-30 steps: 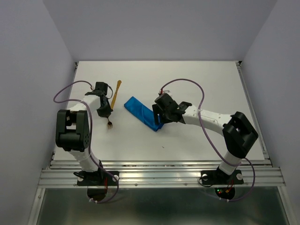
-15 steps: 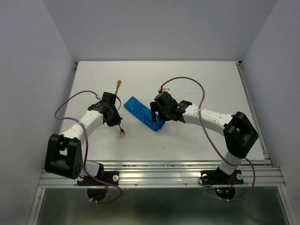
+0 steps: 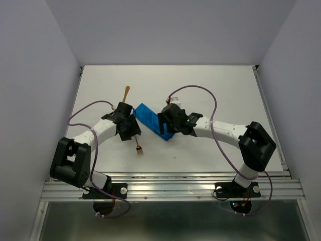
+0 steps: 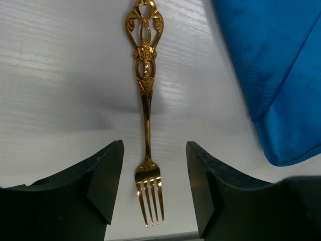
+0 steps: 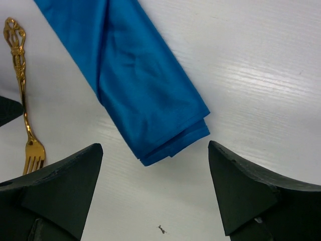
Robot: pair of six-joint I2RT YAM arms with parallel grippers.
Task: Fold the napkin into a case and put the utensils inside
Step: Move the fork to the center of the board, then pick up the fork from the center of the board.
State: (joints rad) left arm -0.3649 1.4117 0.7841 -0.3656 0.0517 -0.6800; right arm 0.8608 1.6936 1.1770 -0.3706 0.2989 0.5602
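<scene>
I will move my empty right gripper to the left in the top view and down onto the fork's slim handle (image 3: 136, 141), because the fork is still outside the case (image 3: 147, 114).
The napkin, folded into a narrow bright blue case (image 3: 147, 114), lies slanted mid-table. A golden fork (image 3: 139, 146) lies flat on the table just left of it. In the left wrist view the fork (image 4: 146, 115) runs between my left gripper's (image 4: 153, 188) open fingers, clear of both, with the case's edge (image 4: 271, 75) to the right. A second golden utensil (image 3: 126, 93) lies farther back. My right gripper (image 3: 166, 125) hovers over the case's near end, wide open and holding nothing. The right wrist view shows the case (image 5: 145, 100), the fork (image 5: 22, 100) and that gripper (image 5: 155, 191).
The white table (image 3: 215, 85) is boxed in by grey walls at the back and both sides. A metal rail (image 3: 170, 188) runs along the near edge by the arm bases. A small dark speck (image 5: 161, 229) lies on the table near the case's end.
My left arm swung right, carrying the fork toward the case, then opened, and the fork now lies on the table. The right gripper shifted slightly left over the case's end.
</scene>
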